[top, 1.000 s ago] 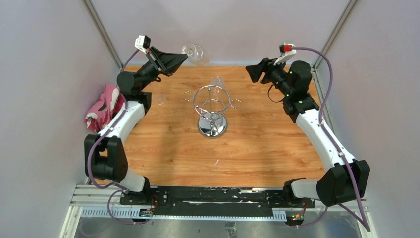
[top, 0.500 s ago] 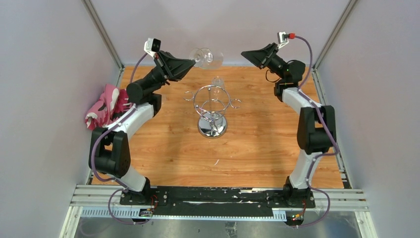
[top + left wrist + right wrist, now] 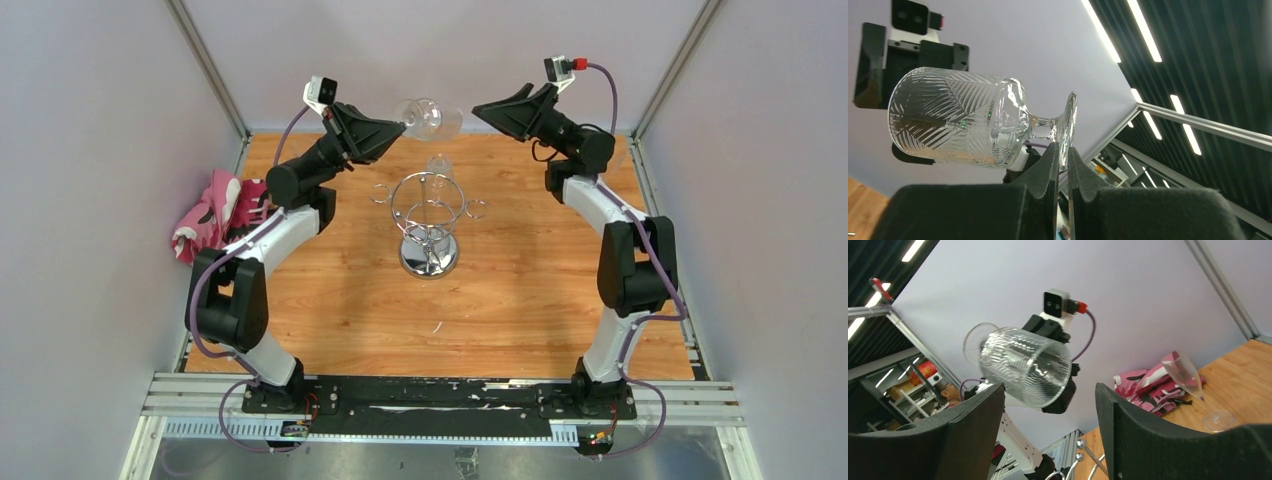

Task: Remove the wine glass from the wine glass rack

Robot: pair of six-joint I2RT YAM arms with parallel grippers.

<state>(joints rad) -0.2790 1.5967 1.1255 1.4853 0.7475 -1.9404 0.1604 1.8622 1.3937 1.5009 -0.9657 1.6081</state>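
Note:
I will move my right gripper to the left in the top view next and put my fingers on both sides of the wine glass's near side at the bowl's opening (image 3: 458, 131) (image 3: 1025, 365), because the bowl's open rim faces my fingers.
The wine glass (image 3: 428, 117), clear with cut ribbing, is off the rack and held on its side in the air near the back wall. My left gripper (image 3: 400, 125) is shut on the edge of its round foot (image 3: 1068, 125), with the bowl (image 3: 958, 117) pointing away. My right gripper (image 3: 478, 108) is open and empty, facing the bowl's mouth (image 3: 1025, 365) from the right, a little apart. The chrome wine glass rack (image 3: 428, 205) stands mid-table below both grippers; its ball-tipped wires (image 3: 1080, 447) show in the right wrist view.
Another clear glass (image 3: 439, 165) hangs at the rack's far side. A tall clear glass (image 3: 1188, 372) stands upright on the wood left of the rack. A pink patterned cloth (image 3: 212, 215) lies at the table's left edge. Enclosure walls stand close behind.
My left gripper has carried the wine glass to the right. My right arm has straightened, and its open gripper has swung left toward the glass.

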